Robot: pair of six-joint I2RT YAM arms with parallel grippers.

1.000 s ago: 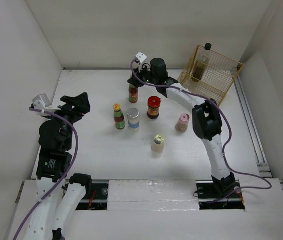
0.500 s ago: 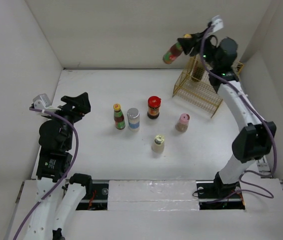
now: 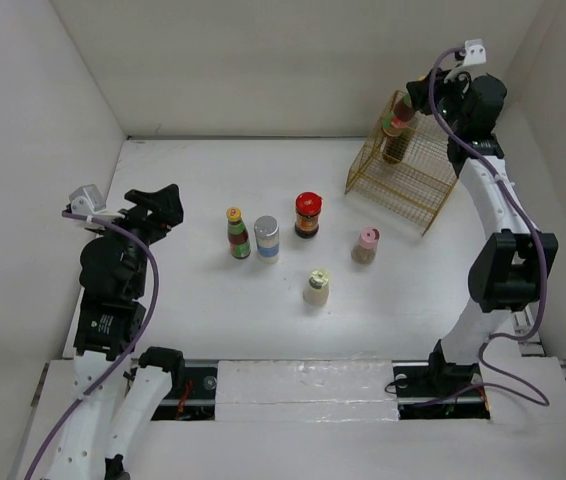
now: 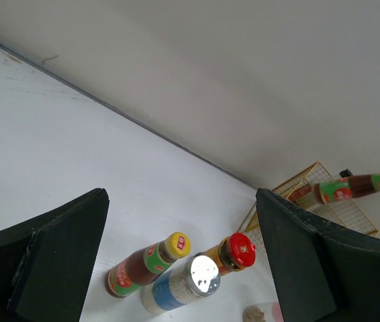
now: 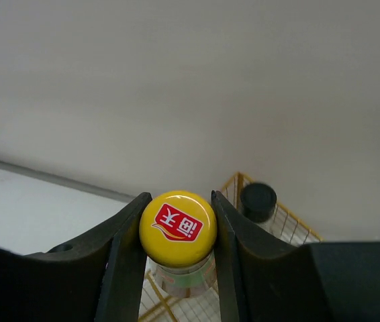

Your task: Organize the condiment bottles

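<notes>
I will move my right gripper down toward the bottom of the basket beside the black-capped bottle (image 3: 394, 148) and let go of the hanging bottle's yellow cap, because the bottom of the basket is below my gripper and the hanging bottle.
My right gripper (image 3: 420, 95) is shut on the yellow cap (image 5: 178, 228) of a condiment bottle with a red-green label (image 3: 400, 114). It holds that bottle above the yellow wire basket (image 3: 403, 178) at the back right. A black-capped bottle (image 3: 394, 148) stands in the basket. On the table stand a yellow-capped bottle (image 3: 236, 232), a silver-capped jar (image 3: 266, 240), a red-capped jar (image 3: 307, 214), a pink-capped jar (image 3: 366, 245) and a cream-capped jar (image 3: 316, 286). My left gripper (image 3: 159, 203) is open and empty at the left, well apart from them.
White walls close in the table on the left, back and right. The basket sits against the back right corner, with a rail (image 3: 498, 240) along the right edge. The black-capped bottle (image 5: 258, 201) is just behind and right of the held cap.
My right gripper lifted the yellow-capped bottle from the back middle of the table and carried it up and right to above the basket. The left arm has not moved.
</notes>
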